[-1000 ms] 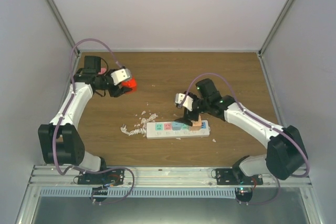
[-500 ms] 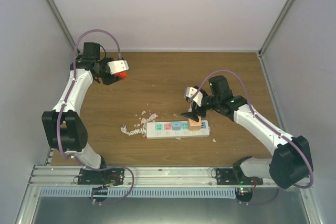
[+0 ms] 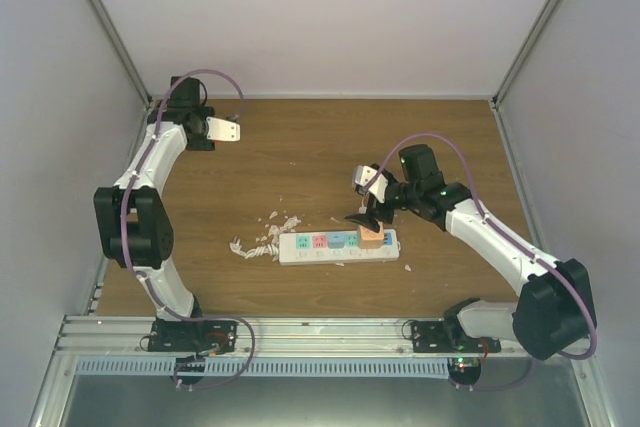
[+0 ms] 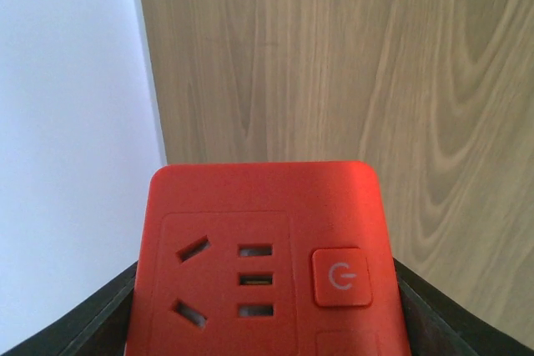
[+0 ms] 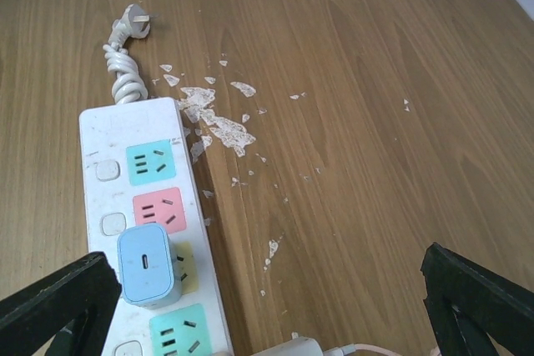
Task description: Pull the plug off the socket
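The adapter block is off the socket strip, so my left gripper will next turn and go down toward the bare wood by the white wall to let go of the red adapter block [image 4: 260,248].
The white socket strip [image 3: 338,246] with pastel outlet panels lies in the middle of the table, its twisted cord [image 3: 254,245] at the left end. In the right wrist view the strip [image 5: 100,135] carries a light blue plug [image 5: 148,266] on its yellow panel. A white plug [image 5: 310,346] with a pink cable sits at the bottom edge. My right gripper [image 3: 365,217] is wide open just above the strip's right end, holding nothing. My left gripper [image 3: 222,131] is at the far left corner, shut on a red adapter block [image 4: 260,248] with outlet slots and a power button.
White flakes [image 3: 280,219] lie on the wood behind the strip; they also show in the right wrist view [image 5: 213,118]. The white left wall [image 4: 67,122] is close beside my left gripper. A peach block [image 3: 373,237] sits at the strip's right end.
My left arm has swung back and left towards the far left corner, carrying the red block. My right gripper drew back slightly from the strip, then stayed still.
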`<state>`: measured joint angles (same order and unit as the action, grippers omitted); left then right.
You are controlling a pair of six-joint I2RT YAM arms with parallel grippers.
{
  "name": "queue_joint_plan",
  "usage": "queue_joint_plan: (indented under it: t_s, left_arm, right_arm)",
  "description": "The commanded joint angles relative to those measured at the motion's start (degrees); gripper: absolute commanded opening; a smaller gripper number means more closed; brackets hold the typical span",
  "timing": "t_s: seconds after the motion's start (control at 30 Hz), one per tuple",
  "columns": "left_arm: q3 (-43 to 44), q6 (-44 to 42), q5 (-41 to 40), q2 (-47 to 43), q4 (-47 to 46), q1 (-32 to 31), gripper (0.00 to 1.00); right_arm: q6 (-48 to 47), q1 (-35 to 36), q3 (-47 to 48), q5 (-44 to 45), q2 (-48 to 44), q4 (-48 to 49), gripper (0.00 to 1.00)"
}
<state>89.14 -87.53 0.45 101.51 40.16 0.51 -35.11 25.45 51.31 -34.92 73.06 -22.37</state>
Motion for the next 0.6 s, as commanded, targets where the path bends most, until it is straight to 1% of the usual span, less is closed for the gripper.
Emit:
queue_joint_plan:
  t_s: [0.0,0.03,0.23,0.57]
  left_arm:
    - [1.11,-11.33,-8.92,2.94,-7.25,-1.98,0.26]
    - [1.35,-13.05,-9.68,3.55,-8.27,-2.08,0.26]
    - [5.31,-19.86,-10.82,8.15,-7.82,-2.53,0.26]
    - [5.02,-36.37,-16.77,12.49,-15.83,-3.54,0.26]
  right_arm:
    - [-0.31,-0.74,-0.46,-1.19,-0.73,0.26,1.0]
    - [-0.31,-0.73,-0.46,-1.14,-0.68,0.24,1.0]
    - [-0.48,-0.86,-0.46,-1.11,-0.28,-0.02,1.0]
    - [-0.66,-1.14,-0.57,-1.56,-0.03,-0.45,1.0]
